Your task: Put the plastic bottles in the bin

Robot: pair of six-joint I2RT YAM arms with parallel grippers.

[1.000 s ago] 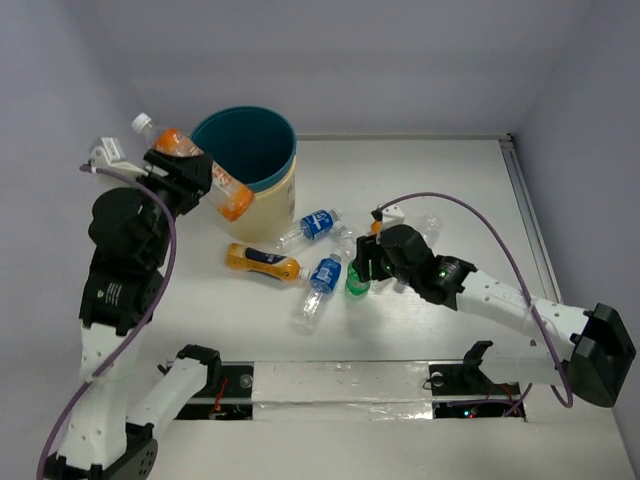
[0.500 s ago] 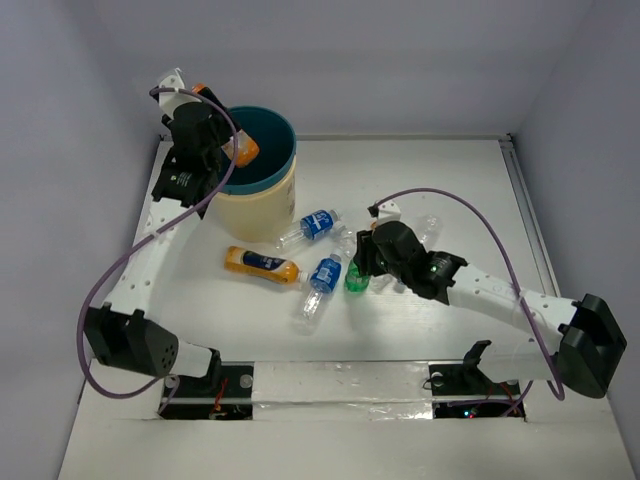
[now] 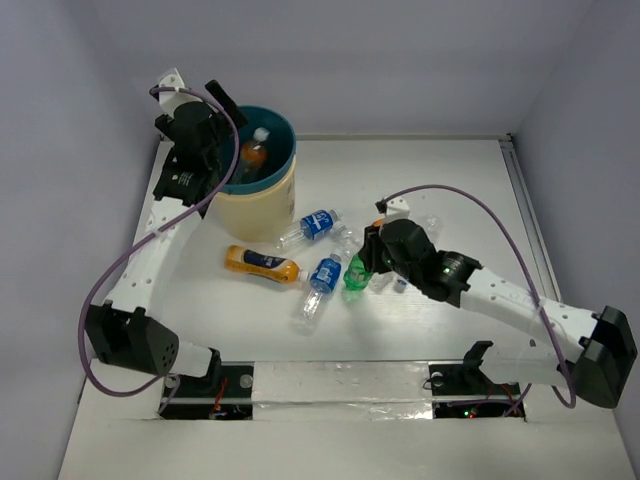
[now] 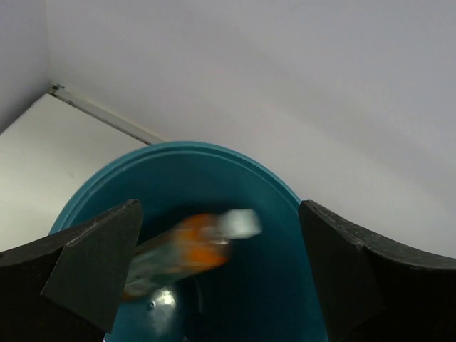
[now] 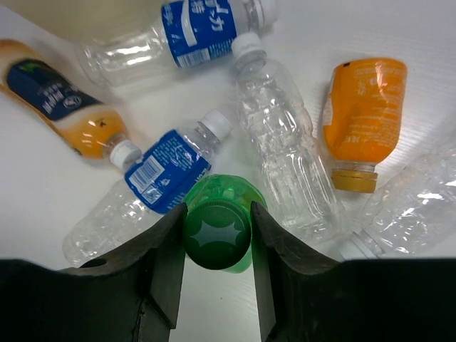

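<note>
The bin's rim stands high, so my right gripper will go up, outward and to the left in the top view, over the bin's teal opening point(image 3: 256, 146), and let go of the cap.
The bin point(image 3: 268, 212), cream outside and teal inside, stands at the back left. My left gripper point(image 3: 226, 122) hangs open over it. In the left wrist view the gripper point(image 4: 219, 214) is wide open above the bin's rim point(image 4: 185, 148), and a blurred orange bottle point(image 4: 187, 251) is loose inside. That bottle also shows in the top view point(image 3: 252, 155). My right gripper point(image 3: 362, 264) is shut on the cap end of the green bottle point(image 3: 355, 281). In the right wrist view the gripper point(image 5: 217, 229) has both jaws against the green bottle's cap point(image 5: 217, 235).
Other bottles lie round the green one: an orange one with a dark label point(image 3: 262, 262), two clear ones with blue labels point(image 3: 318, 222) point(image 3: 322, 275), a plain clear one point(image 5: 279, 142), an orange one point(image 5: 363, 117) and another clear one point(image 5: 413, 206).
My left arm swung from beside the bin to over it, opened and let go of the orange bottle, which is now inside the bin. My right gripper stayed on the green bottle.
</note>
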